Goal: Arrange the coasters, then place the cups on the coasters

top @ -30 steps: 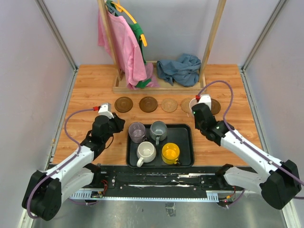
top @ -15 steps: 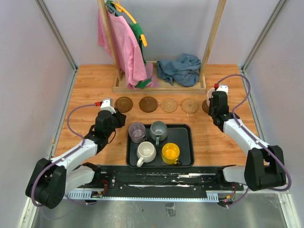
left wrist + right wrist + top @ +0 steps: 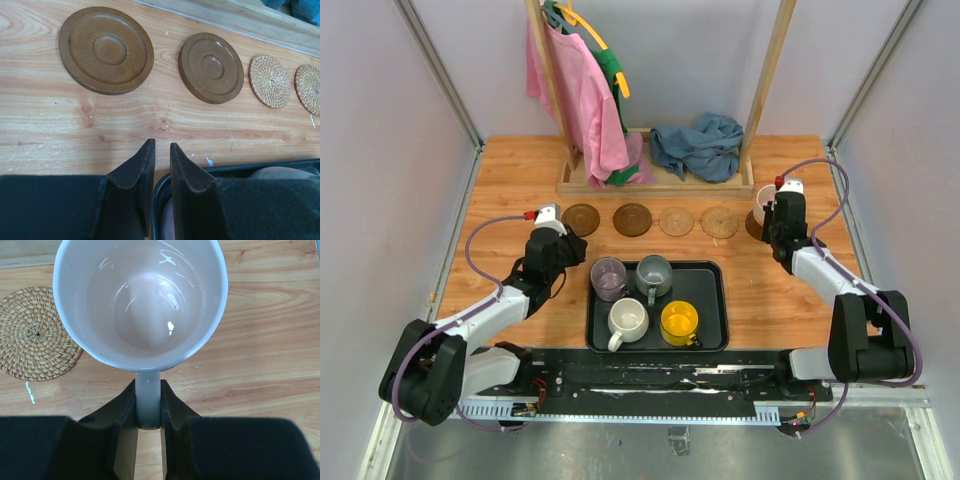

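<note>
The right gripper moves down and releases the pale pink cup there next, since the rim of the dark coaster (image 3: 752, 229) past the tan ones shows beneath the cup.
Four coasters lie in a row: two dark brown (image 3: 581, 219) (image 3: 632, 219) and two tan woven (image 3: 676, 221) (image 3: 720, 222). A sliver of a fifth, dark coaster (image 3: 752, 229) shows at the row's right end. My right gripper (image 3: 148, 410) is shut on the handle of the pale pink cup (image 3: 140, 305), held upright over that coaster. I cannot tell whether the cup touches it. The purple (image 3: 609, 275), grey-blue (image 3: 654, 272), cream (image 3: 628, 318) and yellow (image 3: 679, 321) cups stand in the tray. My left gripper (image 3: 160, 146) hangs at the tray's back left corner, open by a narrow slit, holding nothing.
The black tray (image 3: 712, 305) sits at the near centre. A wooden clothes rack base (image 3: 660, 182) runs behind the coaster row, with a pink garment (image 3: 582, 100) hanging from it and a blue cloth (image 3: 698, 145) heaped on it. Walls close both sides.
My right arm has swung the pink cup from beside the fourth coaster out to the right end of the row. The left gripper has edged slightly away from me.
</note>
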Controlling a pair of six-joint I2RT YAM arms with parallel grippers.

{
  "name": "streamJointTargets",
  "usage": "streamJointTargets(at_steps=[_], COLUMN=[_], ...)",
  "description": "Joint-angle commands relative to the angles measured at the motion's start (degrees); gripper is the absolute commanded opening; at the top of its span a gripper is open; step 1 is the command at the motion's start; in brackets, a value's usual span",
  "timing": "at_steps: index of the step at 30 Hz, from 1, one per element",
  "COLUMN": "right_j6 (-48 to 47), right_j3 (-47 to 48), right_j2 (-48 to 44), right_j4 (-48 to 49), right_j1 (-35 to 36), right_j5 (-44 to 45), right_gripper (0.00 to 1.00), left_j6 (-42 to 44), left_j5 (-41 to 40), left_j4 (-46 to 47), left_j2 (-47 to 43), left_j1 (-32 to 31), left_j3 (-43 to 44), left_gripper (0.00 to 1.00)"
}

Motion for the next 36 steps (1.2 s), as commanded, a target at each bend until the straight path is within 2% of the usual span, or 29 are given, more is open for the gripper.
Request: streamJointTargets(at_steps=[1, 36], right_j6=[-0.38, 0.95], right_j3=[1.52, 1.70], right_j2=[0.29, 5.20], right_j4=[4.88, 7.25], right_j1=[-1.14, -2.18], right_j5=[-1.04, -1.26], right_gripper=[0.01, 0.01], left_j6=[0.26, 0.94], left_j5=[-0.34, -0.33], left_j4=[2.25, 2.13], left_j2=[0.36, 1.03], left_j1=[-0.28, -0.22], left_j3=[1.49, 1.10], left_gripper=[0.22, 0.22])
